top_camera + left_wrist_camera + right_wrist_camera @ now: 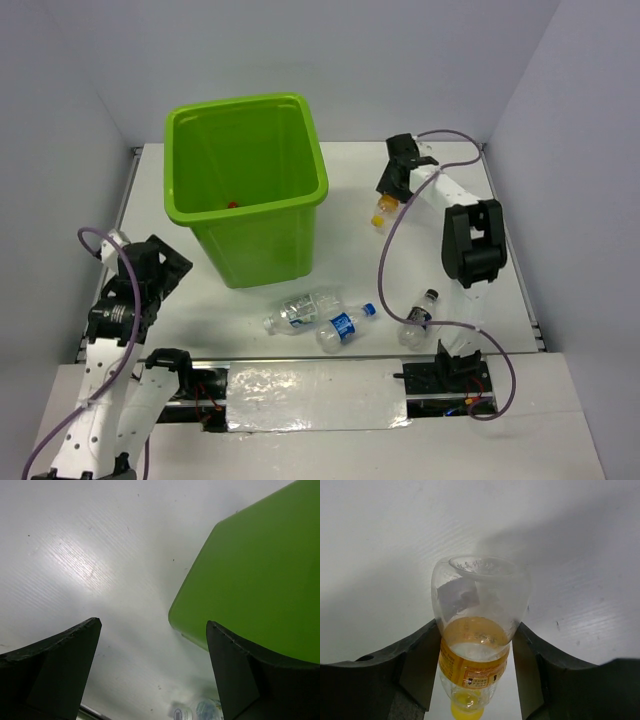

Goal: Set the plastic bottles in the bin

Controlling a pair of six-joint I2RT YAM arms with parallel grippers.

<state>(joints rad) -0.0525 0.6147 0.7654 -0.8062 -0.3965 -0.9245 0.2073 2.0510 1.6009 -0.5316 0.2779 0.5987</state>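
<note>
My right gripper rises next, then shifts left in the top view over the bin's opening (246,155) and releases the bottle, because the bin's rim stands high.
The lime-green bin (250,190) stands upright at the back centre, and a small red thing (232,204) shows inside it. My right gripper (392,190) is to the bin's right, shut on a clear bottle with an orange label and yellow-orange cap (384,210). In the right wrist view the fingers (420,665) press both sides of this bottle (477,595), cap away from the camera. My left gripper (165,262) is open and empty, left of the bin's base. The left wrist view shows the bin's wall (260,580) between open fingers (60,665). Three bottles lie on the table in front: a clear one (300,310), a blue-labelled one (345,326) and a black-capped one (418,314).
The white table is enclosed by white walls at the back and sides. A taped strip (315,385) runs along the near edge between the arm bases. The right arm's purple cable (385,260) loops over the table near the black-capped bottle.
</note>
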